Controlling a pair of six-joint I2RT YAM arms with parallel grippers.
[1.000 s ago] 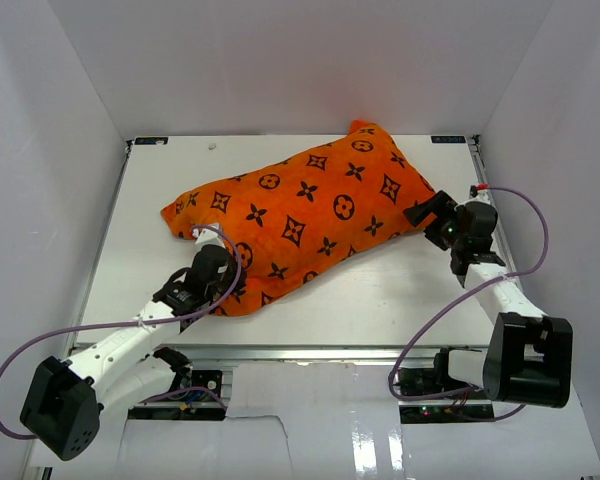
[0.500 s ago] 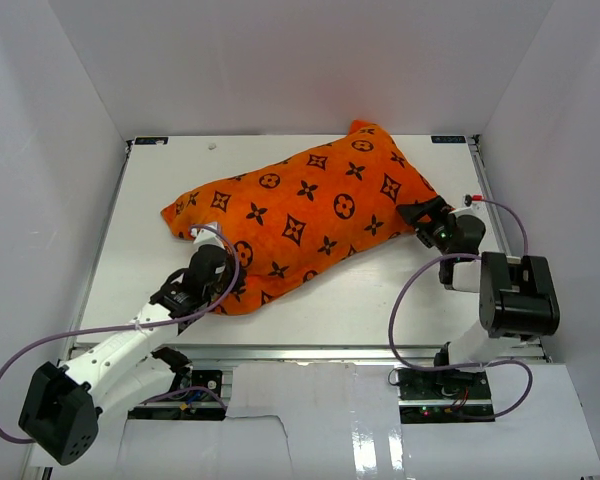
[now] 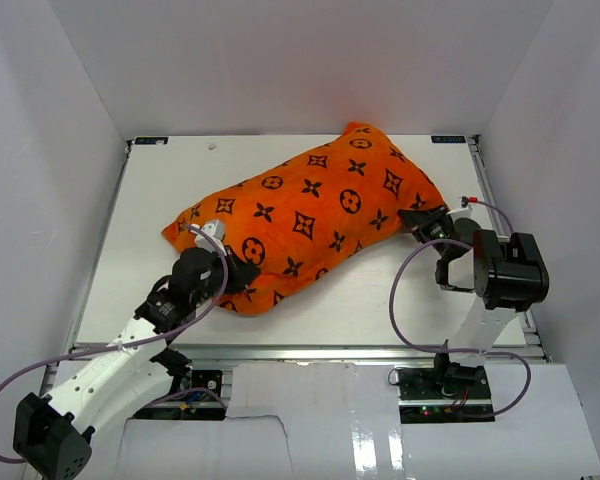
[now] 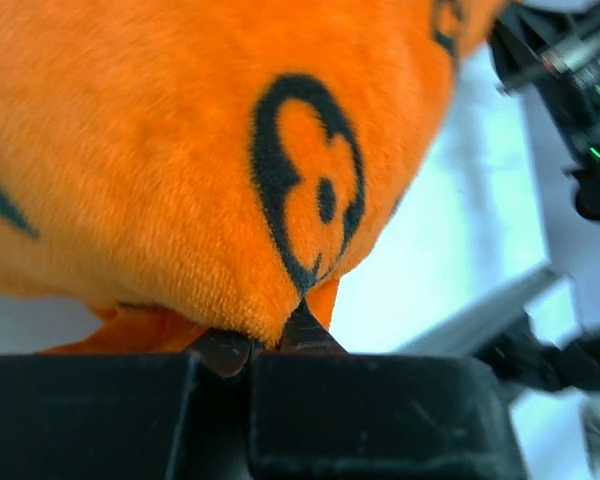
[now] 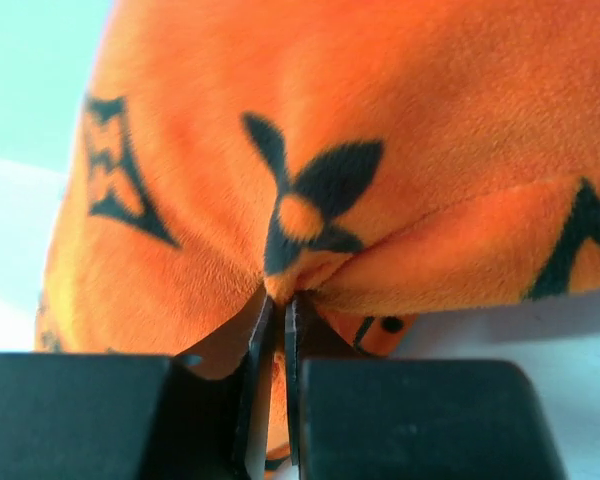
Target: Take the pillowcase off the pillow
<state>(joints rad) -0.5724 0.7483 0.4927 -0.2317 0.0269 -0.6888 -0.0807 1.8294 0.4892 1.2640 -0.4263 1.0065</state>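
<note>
The left gripper lifts the pillowcase's near edge almost straight up next, then releases it.
The orange pillowcase [image 3: 310, 215] with black flower motifs lies slantwise across the white table, stuffed full; the pillow inside is hidden. My left gripper [image 3: 238, 275] is shut on the pillowcase's near left edge, and the left wrist view has the fabric [image 4: 210, 170] pinched at the left gripper [image 4: 265, 345]. At the right end my right gripper [image 3: 420, 222] is shut on a fold of the pillowcase [image 5: 360, 150], the cloth bunched between the closed jaws of the right gripper [image 5: 278, 310].
White walls enclose the table [image 3: 380, 300] on three sides. Purple cables loop from both arms near the front edge. The right arm's elbow [image 3: 510, 272] stands close to the right wall.
The right gripper has closed on the pillowcase's right end and its arm has folded upright. The left gripper still holds, and the pillowcase's near left end has shifted slightly to the right.
</note>
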